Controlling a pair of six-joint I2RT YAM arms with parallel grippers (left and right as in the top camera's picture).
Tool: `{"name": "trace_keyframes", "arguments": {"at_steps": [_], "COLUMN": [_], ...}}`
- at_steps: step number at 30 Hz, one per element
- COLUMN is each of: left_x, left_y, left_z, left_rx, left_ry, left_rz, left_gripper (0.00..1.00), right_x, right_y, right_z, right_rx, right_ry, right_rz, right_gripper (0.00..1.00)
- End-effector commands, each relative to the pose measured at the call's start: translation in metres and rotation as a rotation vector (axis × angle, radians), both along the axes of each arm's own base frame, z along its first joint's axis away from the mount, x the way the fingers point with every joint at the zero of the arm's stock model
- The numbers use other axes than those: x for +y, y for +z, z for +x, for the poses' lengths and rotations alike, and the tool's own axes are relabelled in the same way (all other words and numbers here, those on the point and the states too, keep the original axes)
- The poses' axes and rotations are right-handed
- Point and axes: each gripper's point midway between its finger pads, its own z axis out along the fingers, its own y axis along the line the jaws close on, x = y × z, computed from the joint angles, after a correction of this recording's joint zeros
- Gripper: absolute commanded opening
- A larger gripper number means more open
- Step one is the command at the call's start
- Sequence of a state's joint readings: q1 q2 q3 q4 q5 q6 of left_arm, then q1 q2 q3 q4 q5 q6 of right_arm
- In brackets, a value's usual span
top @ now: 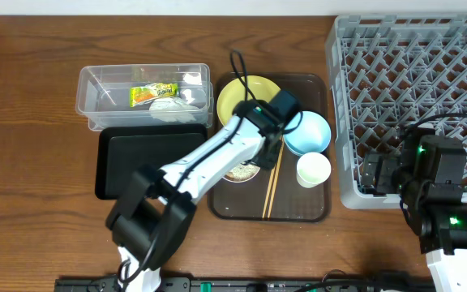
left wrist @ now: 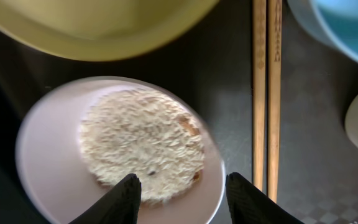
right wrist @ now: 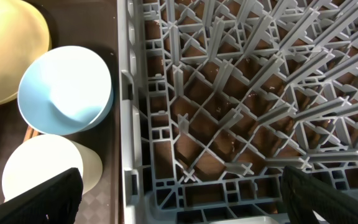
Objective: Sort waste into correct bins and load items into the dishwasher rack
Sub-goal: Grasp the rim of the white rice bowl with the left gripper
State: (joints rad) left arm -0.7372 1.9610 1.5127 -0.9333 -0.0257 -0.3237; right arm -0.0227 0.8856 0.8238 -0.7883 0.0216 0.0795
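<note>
Next, my left gripper needs to lower astride the pale pink rice bowl's rim beside the chopsticks and close, since rice fills the bowl's middle but the bowl's rim is bare.
My left gripper [left wrist: 182, 186] is open just above a pale pink bowl [left wrist: 48, 162] that holds a cake of rice scraps [left wrist: 142, 143]; one fingertip is over the rice, the other over the bowl's rim. Overhead, this bowl [top: 240, 173] sits on the brown tray, mostly under my arm. Chopsticks [left wrist: 266, 93] lie to its right. The yellow plate [top: 233, 97], light blue bowl [top: 310, 134] and white cup [top: 313, 169] are on the same tray. The wrapper [top: 152, 93] and tissue [top: 173, 108] lie in the clear tub [top: 96, 81]. My right gripper [right wrist: 179, 193] is open and empty over the near left corner of the rack [top: 412, 73].
The shallow black tray [top: 136, 162] lies in front of the clear tub, left of the brown serving tray [top: 298, 207]. The rack's left wall stands close to the tray's right edge. In the right wrist view the blue bowl [right wrist: 64, 87] and cup [right wrist: 36, 168] sit just left of the rack.
</note>
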Motion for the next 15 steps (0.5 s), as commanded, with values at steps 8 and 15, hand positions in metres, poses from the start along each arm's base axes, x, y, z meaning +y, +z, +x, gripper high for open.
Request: {"name": "trace_keyframes", "arguments": {"at_steps": [8, 15], "left_x": [-0.005, -0.009], "left_y": [-0.036, -0.043], "left_z": [-0.010, -0.005], "left_rx": [0.060, 0.050], "left_ry": [-0.035, -0.035], "left_rz": [0.058, 0.049], "left_gripper": [0.47, 0.30], "right_x": [0.005, 0.005], "right_y": [0.010, 0.010], "right_z": [0.003, 0.002], "right_rx": [-0.027, -0.024], "right_ry": [0.012, 0.012], "right_rz": [0.009, 0.009], "right_gripper": [0.99, 0.99]}}
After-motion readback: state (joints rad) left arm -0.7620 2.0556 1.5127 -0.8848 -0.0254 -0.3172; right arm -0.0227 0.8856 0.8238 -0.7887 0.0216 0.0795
